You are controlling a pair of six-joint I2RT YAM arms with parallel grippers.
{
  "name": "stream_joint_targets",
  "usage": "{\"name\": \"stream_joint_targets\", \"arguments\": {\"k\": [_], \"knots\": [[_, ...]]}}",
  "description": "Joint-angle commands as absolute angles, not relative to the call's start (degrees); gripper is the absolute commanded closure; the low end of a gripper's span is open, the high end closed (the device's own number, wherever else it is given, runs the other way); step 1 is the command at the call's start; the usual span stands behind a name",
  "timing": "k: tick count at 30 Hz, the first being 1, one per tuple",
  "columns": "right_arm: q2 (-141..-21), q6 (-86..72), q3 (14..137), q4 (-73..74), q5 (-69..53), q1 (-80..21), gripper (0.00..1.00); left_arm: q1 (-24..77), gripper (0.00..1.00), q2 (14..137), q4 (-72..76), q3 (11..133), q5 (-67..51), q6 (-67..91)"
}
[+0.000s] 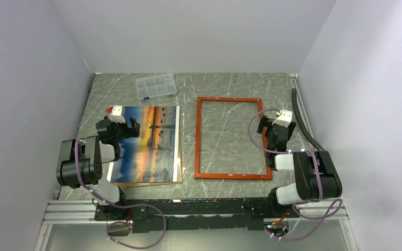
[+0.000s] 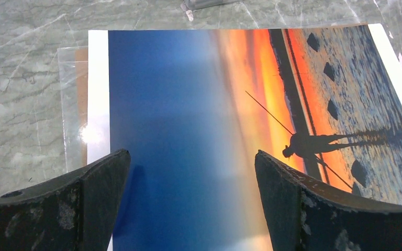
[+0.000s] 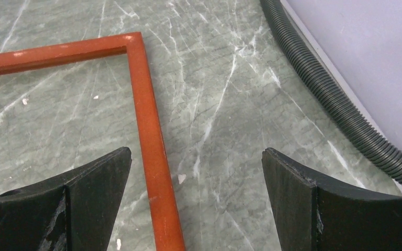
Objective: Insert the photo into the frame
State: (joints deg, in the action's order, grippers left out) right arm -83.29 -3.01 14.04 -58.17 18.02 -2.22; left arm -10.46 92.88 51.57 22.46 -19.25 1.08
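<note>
The robot's right gripper will lift, move across toward the photo (image 1: 149, 141), and go down onto the middle of the bar beside it, because that bar is on the other side of the frame's opening from the gripper.
The photo (image 1: 149, 141), an orange-and-blue sunset print with a white margin, lies face up on the table's left side. It fills the left wrist view (image 2: 199, 94). The frame (image 1: 229, 99), a thin reddish-orange rectangle, lies flat to its right with the marble showing through. My left gripper (image 1: 123, 128) hovers open and empty over the photo's far left part, its jaws (image 2: 191, 152) wide apart. My right gripper (image 1: 275, 128) hovers open and empty over the frame's right rail, which runs between its fingers (image 3: 197, 150) near the far right corner (image 3: 136, 44).
A brown backing board (image 1: 146, 182) and a clear sheet (image 2: 72, 104) lie under the photo. A clear compartment box (image 1: 156, 86) sits at the back. A grey corrugated hose (image 1: 303, 123) runs along the right wall, also seen in the right wrist view (image 3: 335, 99).
</note>
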Motion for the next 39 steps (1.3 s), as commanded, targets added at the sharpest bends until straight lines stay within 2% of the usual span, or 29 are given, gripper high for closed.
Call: {"name": "stream_joint_targets", "arguments": {"k": [1, 4, 7, 10, 13, 14, 17, 22, 28, 32, 39], "knots": [[-77.0, -2.8, 20.5, -47.7, 21.4, -3.0, 0.0, -11.0, 0.05, 86.7, 36.5, 29.6, -20.1, 1.0], [-71.8, -5.5, 24.2, -39.2, 22.3, -3.9, 0.0, -11.1, 0.05, 83.7, 28.3, 33.6, -19.4, 0.7], [-67.0, -17.3, 32.6, -23.7, 21.4, -3.7, 0.0, -12.5, 0.05, 78.7, 18.0, 38.4, -19.9, 1.7], [-67.8, -31.7, 41.9, -8.9, 15.4, -2.3, 0.0, -14.8, 0.05, 76.2, 1.7, 47.6, -24.2, 4.0], [-72.9, -32.6, 48.7, -3.3, -1.5, -2.1, 0.0, -15.4, 0.05, 77.0, -11.6, 58.1, -24.3, 3.3], [-74.5, -33.3, 50.7, -1.4, -3.6, -3.4, 0.0, -15.4, 0.05, 77.7, -15.9, 61.5, -23.8, 2.4], [-79.7, -32.6, 59.3, 11.1, 0.4, -11.0, 0.0, -15.5, 0.05, 80.4, -27.5, 70.3, -21.2, -1.7], [-90.7, -33.4, 73.1, 28.5, 20.2, -30.2, 0.0, -18.7, 0.05, 82.5, -40.4, 78.4, -21.3, -5.2], [-105.2, -36.2, 83.2, 34.2, 25.0, -43.2, 0.0, -21.8, 0.07, 81.8, -48.0, 81.0, -22.6, -8.0], [-111.7, -36.4, 87.4, 35.8, 24.8, -46.0, 0.07, -22.7, 0.08, 81.2, -51.3, 82.1, -23.2, -8.6], [-115.0, -36.1, 86.0, 32.7, 24.4, -47.3, 0.19, -22.7, 0.09, 80.3, -53.4, 81.0, -23.6, -9.2]]}}
